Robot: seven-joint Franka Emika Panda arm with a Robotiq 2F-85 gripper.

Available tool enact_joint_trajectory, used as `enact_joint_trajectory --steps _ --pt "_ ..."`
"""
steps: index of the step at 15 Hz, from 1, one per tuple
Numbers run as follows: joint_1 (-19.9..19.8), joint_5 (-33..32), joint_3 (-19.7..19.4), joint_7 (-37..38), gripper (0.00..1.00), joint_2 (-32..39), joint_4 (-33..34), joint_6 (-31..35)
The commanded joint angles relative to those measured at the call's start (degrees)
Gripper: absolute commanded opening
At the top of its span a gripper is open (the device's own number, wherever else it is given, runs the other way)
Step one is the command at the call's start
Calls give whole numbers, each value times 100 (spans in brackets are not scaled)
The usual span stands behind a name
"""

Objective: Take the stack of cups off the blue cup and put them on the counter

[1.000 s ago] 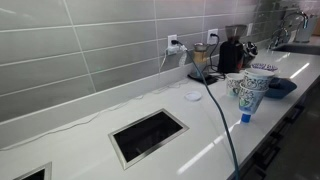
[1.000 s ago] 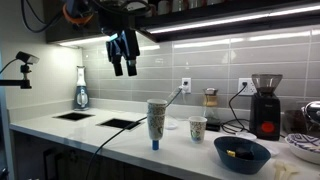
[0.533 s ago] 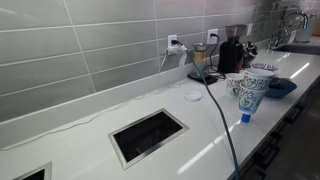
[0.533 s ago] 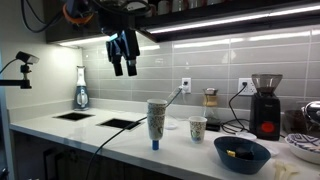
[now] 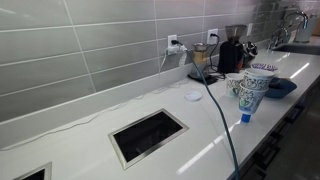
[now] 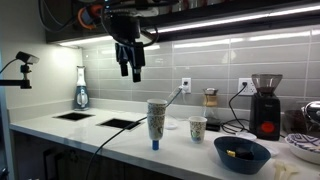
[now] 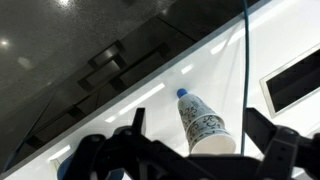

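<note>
My gripper should move down toward the stack, tilting, and close on its upper rim (image 6: 157,102) (image 7: 211,140). The stack stands upright far below, and its open top faces up.
The stack of cups (image 6: 157,117) is white with a blue-teal pattern and stands upright on the tiny blue cup (image 6: 156,144) near the front edge of the white counter (image 6: 100,135). The stack (image 5: 251,91), the blue cup (image 5: 245,117) and the counter (image 5: 95,135) also show in an exterior view. My gripper (image 6: 131,70) hangs high above the counter, up and to the side of the stack, open and empty. In the wrist view the stack (image 7: 206,126) and the blue cup (image 7: 182,93) lie far below, between my open fingers (image 7: 137,120).
A single patterned cup (image 6: 198,128) stands just behind the stack. A dark blue bowl (image 6: 241,153), a coffee grinder (image 6: 265,104) and a bottle (image 6: 81,90) stand on the counter. Dark cutouts (image 5: 148,135) are set into it. A cable (image 5: 222,120) runs across.
My gripper has moved sideways toward the stack, still high above the counter. The cups have not moved.
</note>
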Motion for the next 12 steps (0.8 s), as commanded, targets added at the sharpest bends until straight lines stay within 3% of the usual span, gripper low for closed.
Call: enact_joint_trajectory --steps 1,5,12 --pt "91 738 -207 -23 100 1129 825 -98" --pt "-10 1314 -107 228 100 2100 1370 -86" --pt "-97 1571 223 720 100 3335 1905 107"
